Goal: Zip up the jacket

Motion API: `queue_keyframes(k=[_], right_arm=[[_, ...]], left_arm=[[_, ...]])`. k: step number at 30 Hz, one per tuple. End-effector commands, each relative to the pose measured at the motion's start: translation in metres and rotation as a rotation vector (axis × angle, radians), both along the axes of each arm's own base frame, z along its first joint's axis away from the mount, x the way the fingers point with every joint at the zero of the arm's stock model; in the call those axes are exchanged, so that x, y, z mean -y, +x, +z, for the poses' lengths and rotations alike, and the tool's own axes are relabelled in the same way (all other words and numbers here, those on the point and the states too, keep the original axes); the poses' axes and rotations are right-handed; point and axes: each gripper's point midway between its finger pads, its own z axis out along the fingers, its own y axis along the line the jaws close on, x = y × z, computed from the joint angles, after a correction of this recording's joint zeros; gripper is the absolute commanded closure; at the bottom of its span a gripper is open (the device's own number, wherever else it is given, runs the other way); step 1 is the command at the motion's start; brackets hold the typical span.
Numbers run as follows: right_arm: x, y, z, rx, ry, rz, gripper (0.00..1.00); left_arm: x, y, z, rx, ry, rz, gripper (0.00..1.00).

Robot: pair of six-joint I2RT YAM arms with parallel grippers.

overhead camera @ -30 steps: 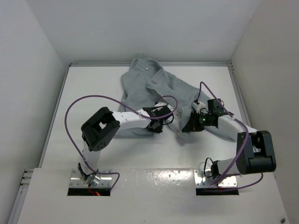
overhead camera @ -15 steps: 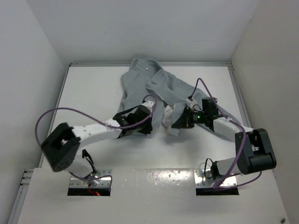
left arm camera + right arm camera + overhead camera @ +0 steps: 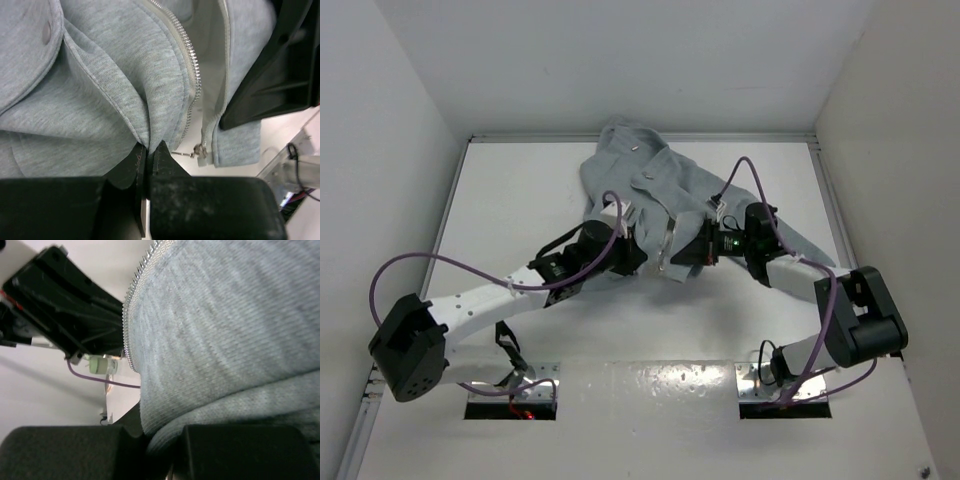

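The bare tabletop [image 3: 711, 301] beside the hem is clear of fabric, so my right gripper will move back and down to it next and release the opposite front edge.
The light grey jacket [image 3: 645, 180] lies crumpled at the back middle of the table, its front unzipped. My left gripper [image 3: 632, 252] is shut on a fold of the jacket's fabric [image 3: 125, 90] close to the silver zipper teeth [image 3: 189, 65]. The zipper slider [image 3: 201, 150] hangs at the bottom of the other front edge, just right of my left fingertips [image 3: 162, 152]. My right gripper [image 3: 686, 250] is shut on the opposite front edge; thick grey fabric [image 3: 225, 340] fills its view, with the zipper teeth [image 3: 127, 325] running along the edge.
Both grippers sit a few centimetres apart at the jacket's lower hem; the right gripper's black body [image 3: 280, 75] shows in the left wrist view. Purple cables [image 3: 470, 262] loop over the table. White walls [image 3: 410, 120] box in the table on three sides.
My left gripper has shut on the jacket fold. Both grippers have moved up, bunching the hem. The left arm's elbow has swung out to the near left.
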Motion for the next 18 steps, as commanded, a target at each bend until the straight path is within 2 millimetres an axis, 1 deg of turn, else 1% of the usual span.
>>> queue_keyframes(k=[1, 2, 3, 4, 5, 6, 7, 8, 9, 10, 11, 12, 13, 14, 15, 16, 17, 18], right_arm=[[-0.005, -0.005, 0.026, 0.145, 0.082, 0.064, 1.0], [-0.005, -0.009, 0.027, 0.167, 0.087, 0.084, 1.0], [-0.004, -0.012, 0.032, 0.205, 0.096, 0.1, 1.0], [-0.003, -0.015, 0.03, 0.209, 0.096, 0.107, 1.0], [-0.003, -0.017, 0.031, 0.232, 0.095, 0.118, 1.0], [-0.002, -0.019, 0.028, 0.229, 0.088, 0.134, 1.0], [-0.002, -0.021, 0.027, 0.228, 0.085, 0.142, 1.0], [-0.002, -0.018, 0.028, 0.278, 0.079, 0.155, 1.0], [0.001, -0.027, 0.011, 0.19, 0.039, 0.186, 1.0], [0.002, -0.021, 0.003, 0.279, -0.001, 0.213, 1.0], [0.006, -0.028, -0.006, 0.158, -0.061, 0.233, 1.0], [0.019, -0.042, -0.037, 0.274, -0.192, 0.319, 1.0], [0.028, -0.038, -0.052, 0.286, -0.305, 0.328, 1.0], [0.036, -0.045, -0.062, 0.219, -0.394, 0.37, 1.0], [0.051, -0.039, -0.08, 0.253, -0.526, 0.375, 1.0], [0.064, -0.043, -0.091, 0.22, -0.61, 0.377, 1.0], [0.07, -0.044, -0.094, 0.217, -0.639, 0.372, 1.0], [0.073, -0.045, -0.095, 0.226, -0.669, 0.365, 1.0]], left_arm=[[0.005, 0.009, 0.051, 0.086, -0.174, -0.01, 1.0], [0.004, 0.008, 0.056, 0.081, -0.195, -0.025, 1.0], [0.004, 0.009, 0.06, 0.088, -0.21, -0.033, 1.0], [-0.003, 0.012, 0.067, 0.104, -0.231, -0.032, 1.0], [-0.002, 0.012, 0.07, 0.107, -0.241, -0.044, 1.0], [-0.003, 0.009, 0.072, 0.11, -0.253, -0.06, 1.0], [-0.007, 0.013, 0.072, 0.111, -0.252, -0.048, 1.0], [-0.008, 0.012, 0.068, 0.107, -0.236, -0.05, 1.0], [-0.012, 0.012, 0.061, 0.092, -0.212, -0.051, 1.0], [-0.015, 0.014, 0.057, 0.087, -0.194, -0.044, 1.0], [-0.019, 0.015, 0.053, 0.099, -0.16, -0.038, 1.0], [-0.026, 0.018, 0.044, 0.09, -0.119, -0.01, 1.0], [-0.03, 0.019, 0.043, 0.101, -0.097, 0.004, 1.0], [-0.035, 0.021, 0.036, 0.107, -0.061, 0.015, 1.0], [-0.042, 0.023, 0.03, 0.107, -0.025, 0.043, 1.0], [-0.046, 0.024, 0.031, 0.117, -0.013, 0.054, 1.0], [-0.048, 0.026, 0.031, 0.128, 0.001, 0.063, 1.0], [-0.051, 0.025, 0.024, 0.115, 0.017, 0.071, 1.0]])
